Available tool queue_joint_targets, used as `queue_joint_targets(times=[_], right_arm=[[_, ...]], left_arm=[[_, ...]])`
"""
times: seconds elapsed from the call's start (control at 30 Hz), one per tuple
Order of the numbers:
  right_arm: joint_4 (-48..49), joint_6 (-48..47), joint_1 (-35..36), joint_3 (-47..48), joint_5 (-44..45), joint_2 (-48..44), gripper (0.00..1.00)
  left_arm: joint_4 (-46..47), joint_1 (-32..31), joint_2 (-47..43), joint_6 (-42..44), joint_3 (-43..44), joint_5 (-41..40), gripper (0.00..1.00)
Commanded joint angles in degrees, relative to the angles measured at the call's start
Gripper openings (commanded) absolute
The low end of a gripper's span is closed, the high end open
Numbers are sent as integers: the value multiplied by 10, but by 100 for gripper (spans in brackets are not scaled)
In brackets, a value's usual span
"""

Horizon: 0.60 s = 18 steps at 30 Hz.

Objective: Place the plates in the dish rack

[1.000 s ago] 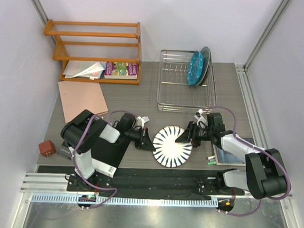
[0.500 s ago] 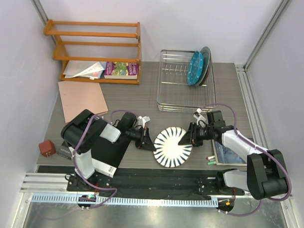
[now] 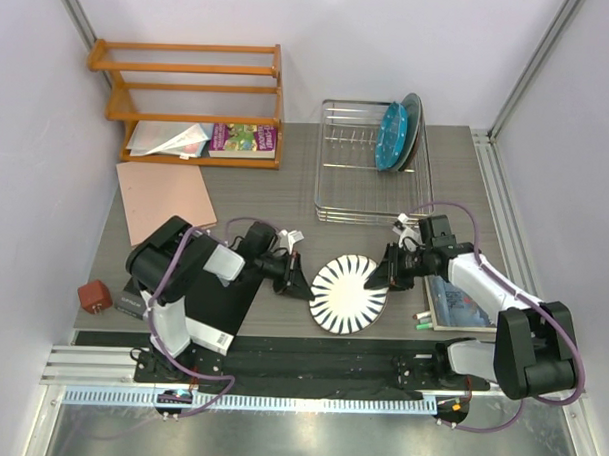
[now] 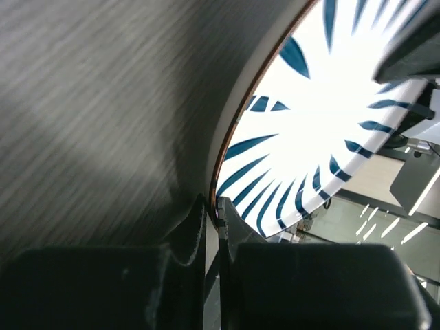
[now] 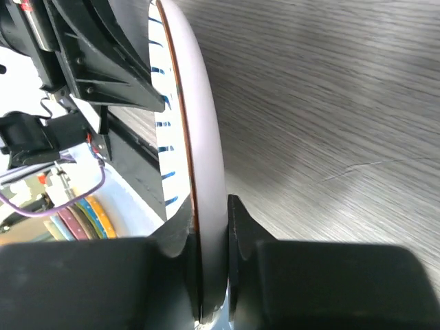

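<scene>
My right gripper moves up, outward, then down to the rack space beside the blue dotted plate (image 3: 392, 137) next. It releases the striped plate there, since that space is empty.
The white plate with dark radial stripes (image 3: 349, 295) lies near the table's front edge, tilted, with its right rim raised. My right gripper (image 3: 384, 279) is shut on that right rim; in the right wrist view (image 5: 210, 205) the plate's edge (image 5: 203, 137) sits between both fingers. My left gripper (image 3: 300, 285) is shut, its tips (image 4: 217, 206) against the plate's left rim (image 4: 323, 124). The silver wire dish rack (image 3: 349, 165) stands at the back. The blue dotted plate (image 3: 392, 137) and the dark teal plate (image 3: 412, 120) stand upright in its right end. I cannot make out the grey-green plate.
An orange wooden shelf unit (image 3: 189, 84) with books stands at the back left, a pink board (image 3: 165, 200) in front of it. A black mat (image 3: 227, 303) and a red block (image 3: 94, 296) lie at the front left. A book (image 3: 460, 303) lies at the front right.
My right gripper has just closed on the plate's right rim. My left gripper has followed to the right, staying at the plate's left rim.
</scene>
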Motion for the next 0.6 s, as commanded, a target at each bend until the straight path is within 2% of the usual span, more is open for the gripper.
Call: queue_joint_targets(times=[0.0, 0.07, 0.1, 0.17, 0.2, 0.33, 0.43, 0.53, 0.57], right_arm=[[-14, 9, -4, 51, -61, -19, 1], [-58, -18, -4, 98, -55, -25, 1], [-77, -31, -4, 118, -51, -25, 1], [-138, -77, -5, 190, -49, -23, 1], [-158, -93, -6, 217, -46, -19, 1], [-232, -142, -6, 351, -44, 4, 1], [-261, -159, -5, 462, -33, 43, 1], [-221, -116, -6, 564, 45, 95, 1], [-168, -98, -5, 603, 130, 105, 1]], left_arm=[[-41, -5, 10, 56, 39, -1, 27], [-124, -3, -8, 92, 65, -24, 42], [-148, 5, -22, 107, 70, -33, 60], [-198, 20, -73, 153, 69, -50, 71], [-227, 42, -91, 168, 68, -52, 99], [-341, 122, -199, 237, 72, -56, 99], [-447, 169, -274, 325, 102, -82, 99], [-492, 175, -325, 388, 127, -151, 99], [-496, 175, -335, 400, 138, -171, 99]])
